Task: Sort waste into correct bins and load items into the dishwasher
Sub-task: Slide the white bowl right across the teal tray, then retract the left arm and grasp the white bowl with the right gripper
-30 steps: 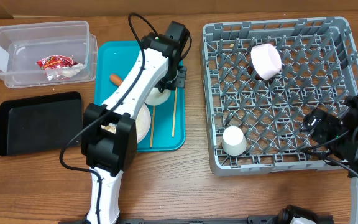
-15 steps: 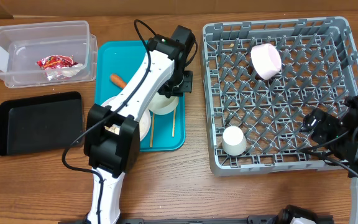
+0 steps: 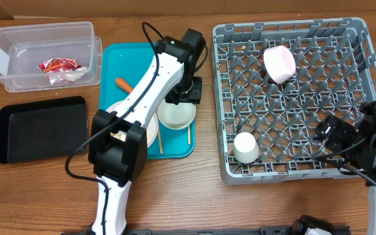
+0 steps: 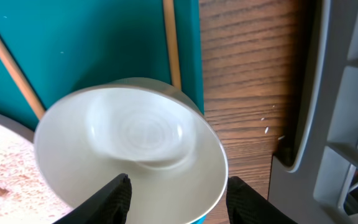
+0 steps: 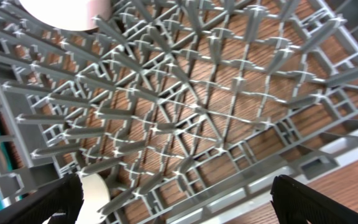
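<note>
Next, my right gripper will go to the left in the overhead view and down onto the white bowl's rack-side rim (image 3: pixel 195 113), because that part of the rim lies nearest the rack (image 3: pixel 240 170).
A white bowl (image 3: pixel 176 115) sits upright at the right edge of the teal tray (image 3: pixel 113 59), over two chopsticks (image 3: pixel 188 134). My left gripper (image 3: pixel 185 96) hangs just above it, open. In the left wrist view the blurred bowl (image 4: pixel 129 143) lies under the gripper (image 4: pixel 179 200), one finger over its inside and the other outside its rim. The plate (image 3: pixel 134 127) holds crumbs, and the carrot (image 3: pixel 123 85) lies behind it. The clear bin (image 3: pixel 18 39) holds the red wrapper (image 3: pixel 57 65) and tissue (image 3: pixel 75 74). My right gripper (image 3: pixel 326 134) stands open and empty over the dishwasher rack (image 3: pixel 240 170).
The black bin (image 3: pixel 41 127) lies at the left front. In the rack, a pink bowl (image 3: pixel 279 63) leans at the back and a white cup (image 3: pixel 245 148) stands upside down near the front. Bare wood runs between tray and rack (image 4: pixel 241 93).
My left gripper has opened off the white bowl. The bowl has shifted toward the tray's front right edge and now rests there. The right arm has not moved.
</note>
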